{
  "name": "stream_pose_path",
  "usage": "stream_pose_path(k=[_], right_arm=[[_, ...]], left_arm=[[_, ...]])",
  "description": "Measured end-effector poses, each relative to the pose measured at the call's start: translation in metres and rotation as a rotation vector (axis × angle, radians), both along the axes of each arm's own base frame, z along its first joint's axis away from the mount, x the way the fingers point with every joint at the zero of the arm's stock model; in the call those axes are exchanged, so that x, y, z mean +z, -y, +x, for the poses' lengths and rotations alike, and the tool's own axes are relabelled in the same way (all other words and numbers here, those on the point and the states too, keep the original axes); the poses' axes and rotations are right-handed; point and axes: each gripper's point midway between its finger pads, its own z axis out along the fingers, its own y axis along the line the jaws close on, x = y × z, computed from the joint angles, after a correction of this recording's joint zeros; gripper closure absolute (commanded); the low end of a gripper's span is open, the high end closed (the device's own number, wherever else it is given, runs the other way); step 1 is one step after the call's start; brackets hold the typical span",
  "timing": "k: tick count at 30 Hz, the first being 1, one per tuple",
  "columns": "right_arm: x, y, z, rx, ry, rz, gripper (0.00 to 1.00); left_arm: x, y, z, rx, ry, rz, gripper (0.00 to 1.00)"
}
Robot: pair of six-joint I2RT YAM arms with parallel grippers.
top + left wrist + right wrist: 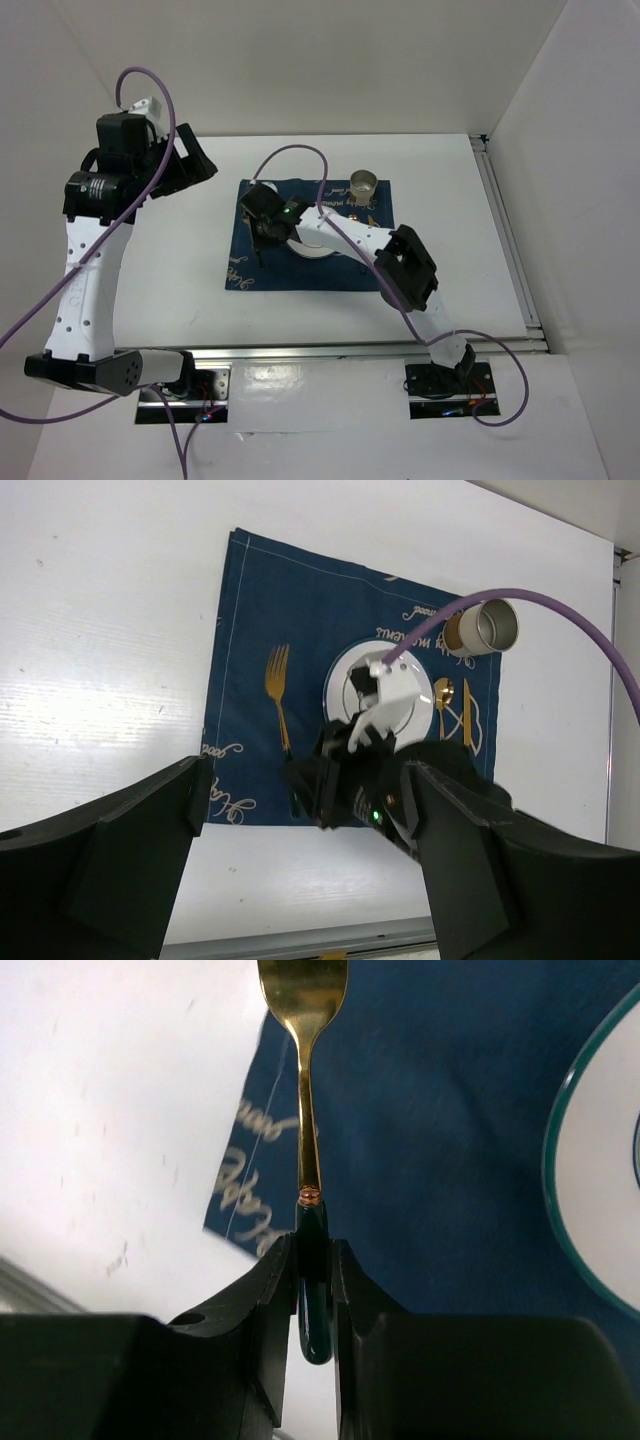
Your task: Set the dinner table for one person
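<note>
I need to turn my right gripper next, as the fork hangs slanted to the mat's side edge, then lower the straightened fork onto the mat toward the plate.
The white dinner table carries a navy placemat with a white plate in its middle. A gold fork with a dark green handle is held above the mat's left part, left of the plate. My right gripper is shut on the fork's green handle, low over the mat's near left edge. A gold spoon and knife lie right of the plate. My left gripper is open and empty, raised high over the table's left side.
A metal cup stands at the mat's far right corner. Silver rails edge the table on the right and near sides. The right arm stretches across the plate, its purple cable looping above.
</note>
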Motion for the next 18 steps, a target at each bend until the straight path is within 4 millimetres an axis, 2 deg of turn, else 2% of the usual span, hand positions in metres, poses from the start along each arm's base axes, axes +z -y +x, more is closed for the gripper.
stream_pose_path(k=[2,6,12,17,18], right_arm=[[-0.009,0.0,0.014,-0.068,-0.021,0.005,1.0],[-0.025,0.007,0.03,-0.174,-0.08,0.02,1.0],[-0.048,0.009,0.038,-0.274,-0.153,0.035,0.98],[-0.053,0.002,0.04,-0.312,-0.173,0.069,0.58],[-0.053,0.0,0.042,-0.312,-0.171,0.08,0.57]], left_arm=[[0.002,0.0,-0.002,0.0,0.006,-0.001,0.05],[0.001,0.001,-0.006,-0.006,0.006,-0.005,0.05],[-0.011,0.002,-0.009,-0.015,-0.028,-0.009,0.05],[-0.011,0.003,-0.009,-0.016,-0.028,-0.009,0.05],[-0.011,0.003,-0.009,-0.016,-0.028,-0.008,0.05]])
